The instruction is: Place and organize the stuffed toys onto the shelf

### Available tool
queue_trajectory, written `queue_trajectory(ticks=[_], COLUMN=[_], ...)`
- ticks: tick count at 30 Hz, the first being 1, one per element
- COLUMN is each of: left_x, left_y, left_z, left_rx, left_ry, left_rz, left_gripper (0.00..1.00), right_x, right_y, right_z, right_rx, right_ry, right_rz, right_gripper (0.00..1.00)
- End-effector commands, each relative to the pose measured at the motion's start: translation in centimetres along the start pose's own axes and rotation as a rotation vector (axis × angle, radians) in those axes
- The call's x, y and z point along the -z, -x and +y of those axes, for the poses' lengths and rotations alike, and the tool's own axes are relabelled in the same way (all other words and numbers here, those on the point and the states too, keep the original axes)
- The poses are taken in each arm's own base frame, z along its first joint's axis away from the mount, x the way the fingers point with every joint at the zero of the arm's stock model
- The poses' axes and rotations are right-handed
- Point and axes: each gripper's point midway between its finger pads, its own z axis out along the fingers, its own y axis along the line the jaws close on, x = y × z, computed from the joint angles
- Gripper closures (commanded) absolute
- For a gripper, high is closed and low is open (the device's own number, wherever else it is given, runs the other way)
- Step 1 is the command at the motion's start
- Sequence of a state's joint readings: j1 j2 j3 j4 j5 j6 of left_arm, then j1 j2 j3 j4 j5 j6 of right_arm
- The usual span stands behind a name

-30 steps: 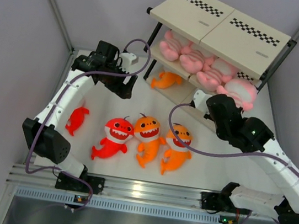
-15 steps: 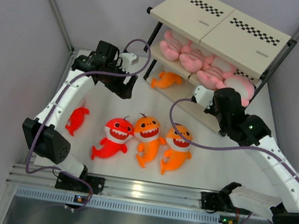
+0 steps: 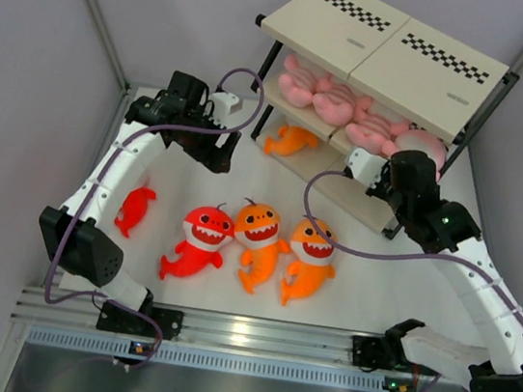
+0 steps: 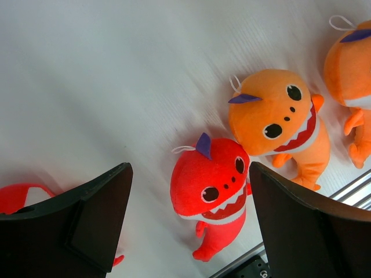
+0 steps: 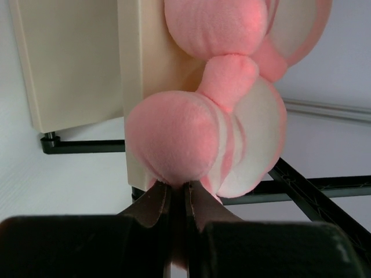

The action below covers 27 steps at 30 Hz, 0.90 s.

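My right gripper moves slightly outward and toward the shelf's end post next, then opens, since the held pink plushie bulges over the middle level's front edge.
The shelf (image 3: 389,48) stands at the back right. Several pink striped plushies (image 3: 329,98) lie on its middle tier, and an orange shark (image 3: 292,141) lies on the bottom tier. My right gripper (image 3: 412,166) is shut on a pink plushie (image 3: 422,148) at the right end of the middle tier. In the right wrist view the gripper (image 5: 177,188) pinches the plushie (image 5: 185,139) between its two jaws. My left gripper (image 3: 216,156) is open and empty, high above the red shark (image 4: 211,191). On the table lie a red shark (image 3: 199,239), two orange sharks (image 3: 258,235) (image 3: 311,257) and a small red toy (image 3: 133,207).
The shelf's black frame (image 5: 307,191) runs under the held plushie. Grey walls close in the table on the left, back and right. A metal rail (image 3: 251,336) runs along the near edge by the arm bases.
My right gripper has carried the pink plushie back and to the right, up to the right end of the shelf's middle tier. The left arm and the sharks have not moved.
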<state>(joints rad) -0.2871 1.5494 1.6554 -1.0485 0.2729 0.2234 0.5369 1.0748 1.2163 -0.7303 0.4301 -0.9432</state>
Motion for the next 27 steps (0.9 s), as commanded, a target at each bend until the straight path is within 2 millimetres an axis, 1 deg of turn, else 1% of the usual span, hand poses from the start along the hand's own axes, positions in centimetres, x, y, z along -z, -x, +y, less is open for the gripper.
queue_trajectory(ticks=[1,2,3,4,6,10,13,14,16,19,22,23,24,27], left_x=[1.0,1.0,1.0,1.0,1.1,1.0,1.2,1.1,1.2,1.1,1.0,1.1,1.0,1.1], left_y=[1.4,1.4,1.3,1.3,1.4,1.3,1.4,1.4,1.4,1.2,1.2,1.2,1.2,1.3], left_z=[-0.4,-0.5,-0.5,-0.5,-0.5,-0.5,-0.5,-0.4,-0.5,-0.5,-0.5,-0.4,-0.4,-0.4], left_rx=[-0.021,-0.022,-0.022,-0.020,-0.021,-0.024,-0.024,-0.022,-0.025,-0.024,-0.025,-0.021,-0.019,-0.024], left_ry=[-0.015,-0.018,-0.018,-0.018,-0.018,-0.018,-0.014,-0.013,-0.014,-0.016,-0.015,-0.013,-0.011,-0.010], left_rz=[-0.049,-0.050,-0.047,-0.047,-0.050,-0.048,-0.050,-0.051,-0.052,-0.045,-0.046,-0.045,-0.042,-0.048], left_gripper=[0.12,0.12,0.12,0.12,0.12,0.12,0.12,0.12,0.12,0.12,0.12,0.12,0.12,0.12], right_x=[-0.1,-0.3,-0.5,-0.7,-1.0,-1.0,-1.6,-1.7,-1.9,-1.9,-1.5,-1.3,-1.2,-1.0], right_y=[0.1,-0.6,-0.7,-0.4,-0.5,-0.1,-0.2,-0.4,-0.9,-1.1,-1.3,-1.4,-1.5,-1.3], right_z=[-1.6,-2.2,-2.3,-2.6,-2.9,-3.7,-3.7,-3.8,-4.0,-4.4,-5.2,-5.4,-5.5,-4.7], right_rx=[0.006,0.008,0.012,0.019,0.051,0.076,0.081,0.079,0.080,0.068,0.035,0.025,0.016,0.011], right_ry=[-0.039,-0.047,-0.047,-0.052,-0.060,-0.074,-0.058,-0.060,-0.073,-0.104,-0.159,-0.175,-0.185,-0.155], right_rz=[-0.050,-0.038,-0.042,-0.064,-0.073,-0.098,-0.082,-0.077,-0.053,-0.043,-0.040,-0.041,-0.038,-0.060], right_gripper=[0.99,0.99,0.98,0.97,0.96,0.93,0.90,0.87,0.85,0.80,0.72,0.64,0.61,0.53])
